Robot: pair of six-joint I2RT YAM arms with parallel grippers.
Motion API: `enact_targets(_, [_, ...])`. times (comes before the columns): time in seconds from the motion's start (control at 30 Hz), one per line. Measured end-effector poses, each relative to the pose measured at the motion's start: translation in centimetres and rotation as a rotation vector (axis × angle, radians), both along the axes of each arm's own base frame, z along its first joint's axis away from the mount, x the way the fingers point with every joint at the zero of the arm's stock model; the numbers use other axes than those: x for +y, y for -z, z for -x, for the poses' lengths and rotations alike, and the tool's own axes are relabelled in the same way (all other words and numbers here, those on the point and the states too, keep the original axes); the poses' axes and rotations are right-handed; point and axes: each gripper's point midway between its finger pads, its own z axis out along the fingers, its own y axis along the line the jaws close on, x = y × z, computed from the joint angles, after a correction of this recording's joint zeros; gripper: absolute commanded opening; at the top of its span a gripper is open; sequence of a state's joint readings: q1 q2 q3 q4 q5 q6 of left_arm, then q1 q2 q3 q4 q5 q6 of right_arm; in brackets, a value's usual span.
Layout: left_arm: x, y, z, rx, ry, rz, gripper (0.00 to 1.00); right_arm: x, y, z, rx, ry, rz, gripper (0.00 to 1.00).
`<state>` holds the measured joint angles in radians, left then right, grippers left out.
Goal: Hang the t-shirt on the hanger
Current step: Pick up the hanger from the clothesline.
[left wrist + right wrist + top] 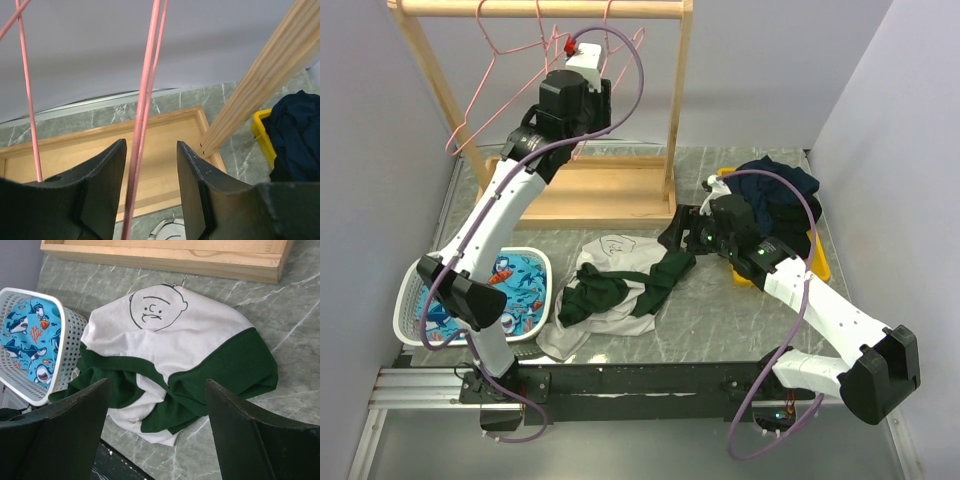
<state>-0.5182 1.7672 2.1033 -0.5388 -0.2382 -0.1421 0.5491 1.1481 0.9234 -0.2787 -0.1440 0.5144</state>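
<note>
My right gripper moves down and back onto the dark green band (654,283) (185,399) beside the green fold next, since that band lies uncovered on top of the crumpled t-shirt.
The t-shirt (615,285), dark green and pale white with a line-drawn face (157,307), lies crumpled on the table. My right gripper (159,385) hovers open just above its right side, with nothing between its fingers; in the top view this gripper (682,230) sits at the shirt's right edge. The left arm is raised to the rack. A pink hanger (144,120) runs between the fingers of my left gripper (150,150), close to the left finger (107,175). The jaws stand apart with a gap beside the wire. From above, the left gripper (572,45) is among the pink hangers (485,95).
The wooden rack has a top rail (540,8), a post (260,85) and a base tray (610,190). A white basket (420,300) with blue shark-print cloth sits at the left. At the right a yellow bin (817,262) holds a navy clothes heap (780,190).
</note>
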Motion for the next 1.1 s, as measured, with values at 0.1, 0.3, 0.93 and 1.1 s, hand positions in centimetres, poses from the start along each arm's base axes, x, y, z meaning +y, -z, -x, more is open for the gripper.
enact_targets(0.1, [0.4, 0.8, -0.2, 0.01, -0.016, -0.021, 0.4, 0.0, 0.0, 0.0, -0.002, -0.006, 0.002, 0.83])
enact_targets(0.3, [0.6, 0.5, -0.5, -0.01, -0.019, -0.033, 0.01, 0.0, 0.0, 0.0, -0.005, -0.009, 0.006, 0.83])
enact_targets(0.93, [1.1, -3.3, 1.2, -0.122, 0.009, 0.011, 0.01, -0.2, 0.0, -0.1, -0.021, -0.009, 0.026, 0.82])
enact_targets(1.1, [1.3, -3.3, 2.3, -0.127, 0.033, 0.018, 0.01, -0.4, 0.1, -0.3, -0.026, 0.004, 0.035, 0.82])
